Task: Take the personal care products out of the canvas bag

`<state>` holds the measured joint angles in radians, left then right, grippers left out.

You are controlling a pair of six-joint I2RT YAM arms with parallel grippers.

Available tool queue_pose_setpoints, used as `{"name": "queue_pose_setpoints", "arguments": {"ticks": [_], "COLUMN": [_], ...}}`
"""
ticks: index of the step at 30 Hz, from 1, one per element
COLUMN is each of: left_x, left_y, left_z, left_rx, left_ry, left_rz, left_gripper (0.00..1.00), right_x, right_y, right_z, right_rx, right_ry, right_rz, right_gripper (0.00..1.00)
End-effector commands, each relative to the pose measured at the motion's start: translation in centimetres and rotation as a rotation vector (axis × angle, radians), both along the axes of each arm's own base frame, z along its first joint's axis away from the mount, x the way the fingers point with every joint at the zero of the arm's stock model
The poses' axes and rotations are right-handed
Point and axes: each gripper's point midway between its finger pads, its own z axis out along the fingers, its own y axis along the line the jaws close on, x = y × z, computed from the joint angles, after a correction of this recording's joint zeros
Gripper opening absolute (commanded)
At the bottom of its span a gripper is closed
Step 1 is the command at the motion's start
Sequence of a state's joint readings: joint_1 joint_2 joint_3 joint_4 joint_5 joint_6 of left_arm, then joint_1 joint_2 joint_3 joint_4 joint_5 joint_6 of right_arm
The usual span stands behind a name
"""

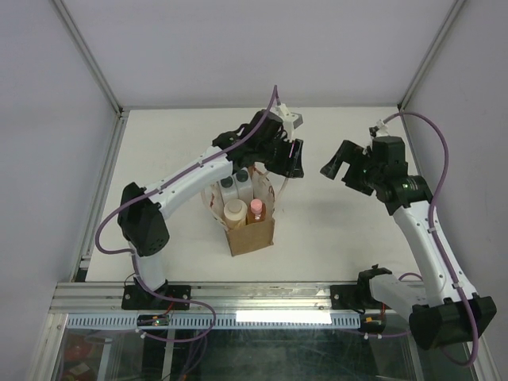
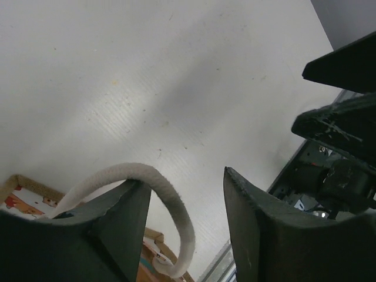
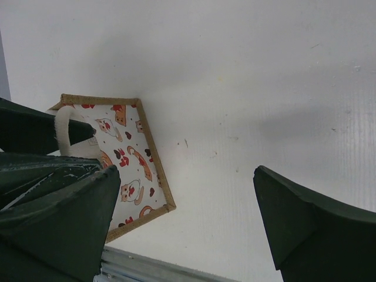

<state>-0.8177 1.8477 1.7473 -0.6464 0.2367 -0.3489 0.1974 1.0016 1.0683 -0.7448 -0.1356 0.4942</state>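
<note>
The right gripper moves to the left in the top view and down around the orange bottle (image 1: 255, 212) next, since the bottle's pink cap stands clear in the bag.
The canvas bag (image 1: 251, 235) stands upright mid-table. It holds the cream bottle (image 1: 236, 211), the orange bottle with a pink cap (image 1: 256, 209) and two white bottles with dark grey caps (image 1: 234, 184). My left gripper (image 1: 290, 164) hovers over the bag's far right side. It is open, and the bag's white loop handle (image 2: 176, 202) curves over one fingertip and hangs between the jaws (image 2: 183, 177). My right gripper (image 1: 336, 170) is open and empty, right of the bag. Its wrist view (image 3: 187, 171) shows the bag's printed white side panel (image 3: 130, 170).
White enclosure walls and metal frame posts (image 1: 91, 59) border the table. An aluminium rail (image 1: 262, 295) runs along the near edge. The right gripper's dark body (image 2: 346, 123) shows close by in the left wrist view.
</note>
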Motion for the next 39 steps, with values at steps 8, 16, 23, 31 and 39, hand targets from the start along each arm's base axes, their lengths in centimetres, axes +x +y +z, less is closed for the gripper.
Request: {"name": "queue_pose_setpoints", "arguments": {"ticks": [8,16,23,31,39], "left_x": [-2.2,-4.7,-6.1,-8.2,-8.5], "left_y": [5.6,13.8,21.7,24.9,24.3], "left_z": [10.0,12.2,10.2,5.9,4.2], "left_rx": [-0.133,-0.110,-0.024,-0.025,-0.051], "left_ry": [-0.224,-0.285,-0.252,-0.118,-0.035], "left_rz": [0.111,0.329,0.652,0.824,0.854], "left_gripper": [0.82,0.99,0.99,0.96,0.95], "right_x": [1.8,-0.9,-3.1,-5.7,-5.5], "right_y": [3.7,9.0,14.1,19.1,18.7], "right_z": [4.0,4.8,8.4,6.5,1.1], "right_rx": [0.130,0.181,0.164,-0.036,-0.381], "right_ry": [-0.075,-0.057,-0.126,-0.078,0.045], "right_rz": [0.191,0.352,0.439,0.553,0.472], "right_gripper": [0.99,0.99,1.00,0.97,0.95]}}
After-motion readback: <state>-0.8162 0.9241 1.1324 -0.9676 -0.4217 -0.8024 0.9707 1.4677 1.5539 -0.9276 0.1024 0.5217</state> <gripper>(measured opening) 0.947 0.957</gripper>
